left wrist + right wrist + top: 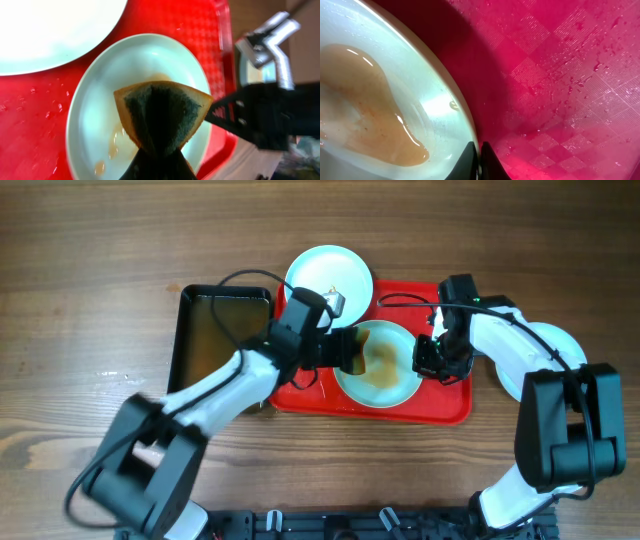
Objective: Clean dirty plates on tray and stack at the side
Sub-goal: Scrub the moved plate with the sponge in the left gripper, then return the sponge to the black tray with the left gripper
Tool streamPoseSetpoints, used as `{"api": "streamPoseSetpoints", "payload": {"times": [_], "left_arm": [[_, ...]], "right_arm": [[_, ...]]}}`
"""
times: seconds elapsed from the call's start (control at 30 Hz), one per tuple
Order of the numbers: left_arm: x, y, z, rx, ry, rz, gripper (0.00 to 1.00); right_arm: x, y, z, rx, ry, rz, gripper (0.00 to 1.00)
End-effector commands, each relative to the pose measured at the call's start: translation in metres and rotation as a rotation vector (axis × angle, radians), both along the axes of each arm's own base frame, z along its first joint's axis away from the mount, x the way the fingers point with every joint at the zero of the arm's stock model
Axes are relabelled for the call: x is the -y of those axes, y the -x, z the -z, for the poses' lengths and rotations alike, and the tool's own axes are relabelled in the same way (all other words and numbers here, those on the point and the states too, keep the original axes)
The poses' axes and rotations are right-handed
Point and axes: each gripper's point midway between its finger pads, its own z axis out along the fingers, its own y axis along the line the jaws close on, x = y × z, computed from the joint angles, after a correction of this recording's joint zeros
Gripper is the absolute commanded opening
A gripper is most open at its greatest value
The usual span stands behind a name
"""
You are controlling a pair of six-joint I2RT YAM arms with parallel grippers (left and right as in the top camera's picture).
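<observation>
My left gripper moves the sponge over the black tub (217,342) next, then down into the tub's water.
A pale plate (378,363) with a pool of brown sauce water lies in the middle of the red tray (440,405). My left gripper (338,350) is shut on a brown-edged dark green sponge (162,117) over the plate's left part (95,115). My right gripper (432,360) is shut on the plate's right rim; in the right wrist view the fingertips (479,155) pinch the rim (462,107). A second plate (328,275) sits at the tray's far edge and also shows in the left wrist view (50,30). A third plate (553,348) lies on the table to the right.
A black tub (205,330) of brownish water stands against the tray's left side. The tray's textured floor (560,75) is wet with droplets. The right arm (500,340) reaches over the tray's right edge.
</observation>
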Motion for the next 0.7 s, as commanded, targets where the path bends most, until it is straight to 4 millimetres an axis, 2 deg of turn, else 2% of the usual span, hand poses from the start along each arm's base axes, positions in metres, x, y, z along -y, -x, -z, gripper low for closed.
{"api": "streamPoseSetpoints", "payload": {"times": [0.0, 0.1, 0.13, 0.17, 0.23, 0.27, 0.4, 0.57, 0.6, 0.63, 0.67], "left_arm": [[-0.037, -0.009, -0.029, 0.114, -0.067, -0.002, 0.04], [-0.091, -0.023, -0.024, 0.108, -0.22, -0.156, 0.04], [-0.122, -0.029, -0.017, 0.111, -0.314, -0.205, 0.04], [-0.142, -0.032, -0.012, 0.104, -0.372, -0.239, 0.04], [-0.177, -0.034, 0.001, 0.076, -0.472, -0.282, 0.04], [-0.187, -0.033, 0.006, 0.061, -0.496, -0.273, 0.04], [-0.214, -0.026, 0.036, -0.036, -0.562, -0.263, 0.04], [-0.216, -0.019, 0.066, -0.1, -0.605, -0.2, 0.04], [-0.217, -0.017, 0.071, -0.114, -0.609, -0.196, 0.09], [-0.217, -0.016, 0.075, -0.125, -0.612, -0.193, 0.31], [-0.217, -0.016, 0.077, -0.131, -0.615, -0.191, 0.47]], "right_arm": [[0.007, 0.001, 0.004, -0.007, 0.033, -0.009, 0.04], [0.007, 0.001, 0.004, -0.008, 0.032, -0.009, 0.04], [0.007, 0.001, 0.004, -0.007, 0.032, -0.009, 0.04], [0.007, 0.001, 0.004, -0.007, 0.032, -0.009, 0.04], [0.007, 0.001, 0.004, -0.007, 0.032, -0.009, 0.04], [0.007, 0.001, 0.004, -0.007, 0.032, -0.009, 0.04], [0.007, 0.002, 0.004, -0.011, 0.033, -0.009, 0.04], [0.007, 0.002, 0.004, -0.012, 0.033, -0.009, 0.04], [0.007, 0.002, 0.004, -0.012, 0.033, -0.009, 0.04], [0.007, 0.002, 0.004, -0.011, 0.033, -0.009, 0.04], [0.007, 0.002, 0.004, -0.012, 0.033, -0.009, 0.04]]}}
